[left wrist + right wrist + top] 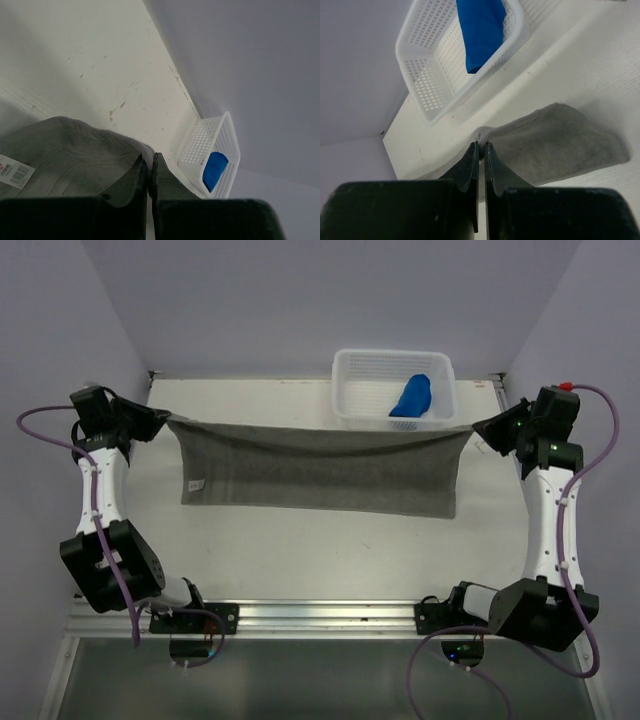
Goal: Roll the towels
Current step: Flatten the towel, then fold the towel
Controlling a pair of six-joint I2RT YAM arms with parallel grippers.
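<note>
My left gripper should next come back and down over the tagged near corner [187,498] to let go, since the towel's near edge lies flat while its far edge hangs raised.
A grey towel [320,468] hangs stretched across the table between my two grippers, its far edge taut and its small white tag [196,483] near the left end. My left gripper [160,420] is shut on its far left corner, the cloth [75,150] pinched at the fingertips [150,156]. At the far right corner my right gripper [482,428] is shut on the grey towel [560,140], with the fingertips [481,144] nipping the hem. The blue towel [411,397] lies rolled inside the white basket [392,362], also in view as the blue towel [215,171] and the blue towel [479,30].
The white perforated basket [427,80] stands at the back of the table against the wall, just behind the towel's far edge. Grey walls close in the table on the left, right and back. The arm bases sit on a metal rail [320,615] at the near edge.
</note>
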